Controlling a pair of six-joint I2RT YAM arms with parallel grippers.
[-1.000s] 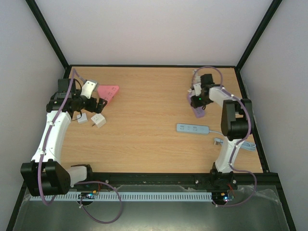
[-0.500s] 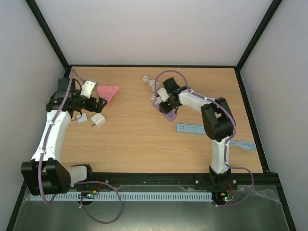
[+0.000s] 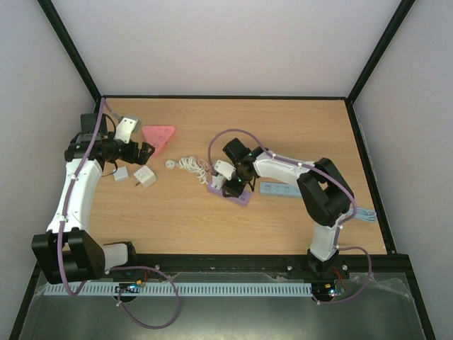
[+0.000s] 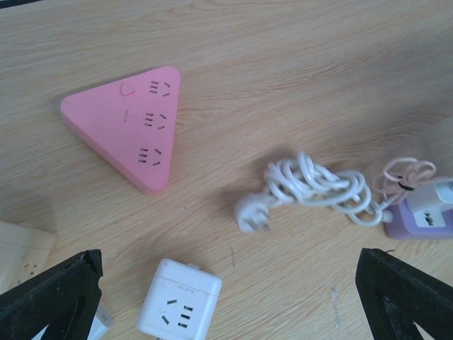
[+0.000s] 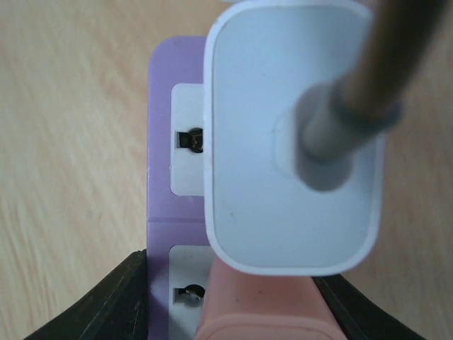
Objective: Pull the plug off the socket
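Note:
My left gripper is above the white plug, which is to its right in the top view, so it should move down and across onto the plug's sides next.
In the right wrist view a purple socket strip fills the frame, with a white plug seated in it and a pink plug below that one. My right gripper is shut on the strip, a black finger on either side. From above, the strip sits low over the table's middle, the white plug on top, the right gripper on it. A white coiled cord trails left. My left gripper stands open at the far left, holding nothing.
A pink triangular socket and a white cube adapter lie under the left gripper. A loose white three-pin plug ends the cord's coil. A blue-grey power strip lies right of the purple one.
My right arm has swung from the far right to the middle of the table, carrying the purple strip with its plugs and trailing the white cord. The left arm has shifted only slightly.

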